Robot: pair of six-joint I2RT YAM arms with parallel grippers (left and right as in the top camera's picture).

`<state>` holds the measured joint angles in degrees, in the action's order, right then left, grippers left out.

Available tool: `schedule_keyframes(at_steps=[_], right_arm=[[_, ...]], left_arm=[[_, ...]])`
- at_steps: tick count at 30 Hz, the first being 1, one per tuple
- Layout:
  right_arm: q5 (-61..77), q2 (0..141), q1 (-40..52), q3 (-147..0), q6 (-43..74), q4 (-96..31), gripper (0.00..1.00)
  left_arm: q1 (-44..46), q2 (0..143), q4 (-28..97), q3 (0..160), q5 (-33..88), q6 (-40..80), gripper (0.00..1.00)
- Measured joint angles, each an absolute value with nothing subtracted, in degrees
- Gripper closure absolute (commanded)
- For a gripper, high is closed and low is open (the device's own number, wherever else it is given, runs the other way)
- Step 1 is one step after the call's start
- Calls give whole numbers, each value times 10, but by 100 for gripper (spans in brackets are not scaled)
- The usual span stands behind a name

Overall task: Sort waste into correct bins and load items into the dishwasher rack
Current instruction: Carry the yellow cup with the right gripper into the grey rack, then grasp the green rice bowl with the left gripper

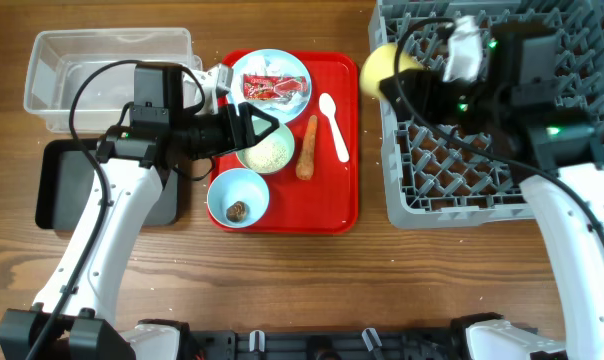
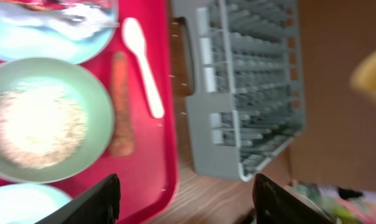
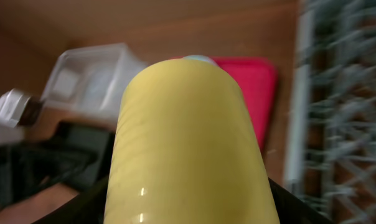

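The yellow cup (image 1: 382, 68) should go into the rack's empty near corner by the red tray next, so my right gripper should swing back, tilt down, then lower it there.
My right gripper (image 1: 407, 75) is shut on the small yellow cup (image 1: 382, 68), holding it at the left edge of the grey dishwasher rack (image 1: 502, 190); the cup (image 3: 188, 143) fills the right wrist view. My left gripper (image 1: 267, 128) is open and empty above the pale green bowl of white rice (image 1: 267, 152), which also shows in the left wrist view (image 2: 42, 118). The light blue plate (image 1: 292, 70) holds the red wrapper (image 1: 272, 88). The carrot (image 1: 307, 148) and the white spoon (image 1: 334, 125) lie on the red tray. A light blue bowl (image 1: 238, 195) holds a brown scrap (image 1: 238, 210).
The large red tray (image 1: 342, 200) lies at the centre. The clear tub (image 1: 102, 75) stands at the back left and the black tray (image 1: 57, 185) lies in front of it, under my left arm. The rack (image 2: 250, 93) shows to the right in the left wrist view.
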<state>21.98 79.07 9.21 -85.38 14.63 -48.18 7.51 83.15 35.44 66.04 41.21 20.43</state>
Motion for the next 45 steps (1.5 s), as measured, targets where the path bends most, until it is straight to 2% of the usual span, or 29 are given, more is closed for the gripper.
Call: schedule_keyframes(at_steps=[4, 8, 14, 19, 29, 32, 34, 36, 38, 45], right_arm=[[52, 792, 92, -882, 138, -565, 53], [-16, 833, 89, -885, 133, -662, 54], [-29, 928, 53, -884, 127, -748, 55], [-10, 936, 18, -884, 130, -795, 55], [-4, 939, -7, -811, 148, -772, 53], [-4, 957, -7, -806, 150, -758, 42], [-4, 971, -7, -806, 150, -747, 24], [-4, 980, -7, -806, 149, -742, 12], [-4, 984, -7, -806, 152, -741, 8], [-2, 985, -7, -810, 151, -746, 8]], left_arm=[[75, 832, 379, 660, 359, 204, 32], [75, 832, 392, 660, 327, 204, 33], [75, 832, 406, 660, 287, 204, 34], [75, 832, 412, 660, 268, 204, 34], [75, 832, 412, 660, 261, 204, 33], [75, 832, 413, 660, 260, 204, 31], [75, 832, 415, 660, 259, 204, 28], [75, 832, 416, 660, 259, 204, 25], [75, 832, 416, 660, 259, 204, 22], [75, 832, 416, 660, 259, 203, 15]])
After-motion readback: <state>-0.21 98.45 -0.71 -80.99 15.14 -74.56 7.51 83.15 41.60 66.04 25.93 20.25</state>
